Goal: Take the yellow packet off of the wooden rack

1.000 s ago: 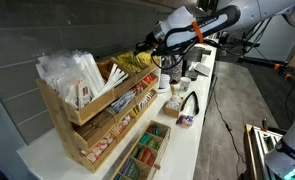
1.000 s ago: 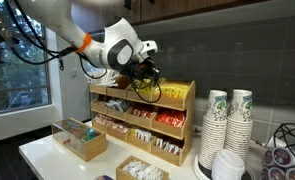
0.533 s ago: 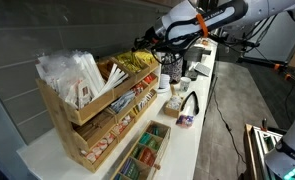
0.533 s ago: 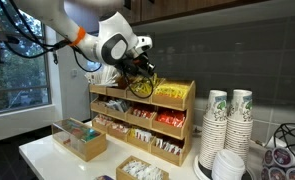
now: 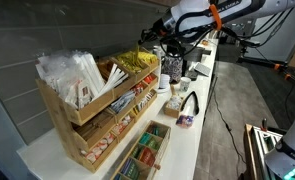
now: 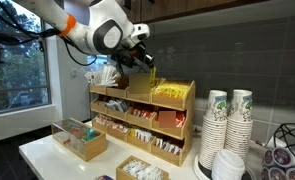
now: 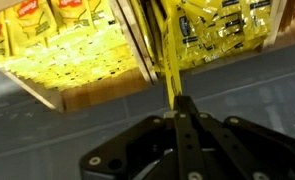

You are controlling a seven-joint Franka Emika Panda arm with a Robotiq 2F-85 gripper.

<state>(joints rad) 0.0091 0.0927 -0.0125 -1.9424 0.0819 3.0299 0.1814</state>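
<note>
I need to move my gripper away from the rack (image 6: 137, 120) and down over the bare tabletop beside the tray of green packets, where it's clear, then release it.
My gripper (image 6: 145, 64) is shut on a yellow packet (image 6: 149, 74) and holds it in the air above the top tier of the wooden rack (image 6: 137, 120). In the wrist view the packet (image 7: 172, 70) hangs edge-on as a thin yellow strip from the closed jaws (image 7: 177, 100). Below it lie the rack's top compartments, filled with alike yellow packets (image 7: 227, 30). In an exterior view the gripper (image 5: 159, 44) is above the far end of the rack (image 5: 97, 110), over the heap of yellow packets (image 5: 137, 60).
White paper sachets (image 5: 72, 70) fill the near top compartment; red-and-white packets (image 6: 167, 120) fill lower tiers. A low wooden tray of green packets (image 6: 82, 138) sits in front. Stacks of paper cups (image 6: 227, 125) stand beside the rack. A pod carousel and cups (image 5: 177, 80) stand behind it.
My gripper has risen from the rack's top compartment with the yellow packet, which now hangs clear above the heap.
</note>
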